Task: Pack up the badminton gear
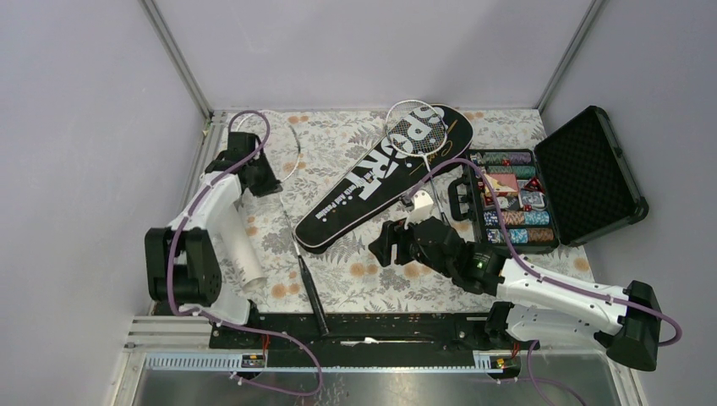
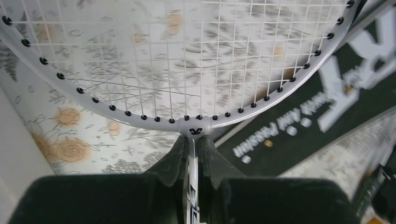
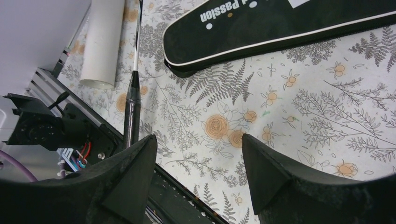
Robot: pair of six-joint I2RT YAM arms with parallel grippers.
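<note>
I will lift my left gripper outward next, then lower it and let go of the racket on the cloth beside the bag, as the racket's black handle (image 1: pixel 311 292) sticks out over the table's near edge.
My left gripper (image 1: pixel 270 183) is shut on the thin white shaft of one racket just below its strung head (image 2: pixel 187 56), at the far left of the table. That racket's black handle (image 1: pixel 311 292) reaches the near edge and also shows in the right wrist view (image 3: pixel 132 107). A second racket (image 1: pixel 413 131) lies with its head on the wide end of the long black "SPORT" bag (image 1: pixel 372 182). The white tube (image 1: pixel 241 249) lies under my left arm. My right gripper (image 1: pixel 389 245) is open and empty over the cloth near the bag's narrow end (image 3: pixel 280 28).
An open black hard case (image 1: pixel 583 173) with coloured poker chips (image 1: pixel 511 199) stands at the right. The floral cloth (image 1: pixel 372 279) covers the table. A black rail (image 1: pixel 380 326) runs along the near edge. Grey walls close in the left, back and right.
</note>
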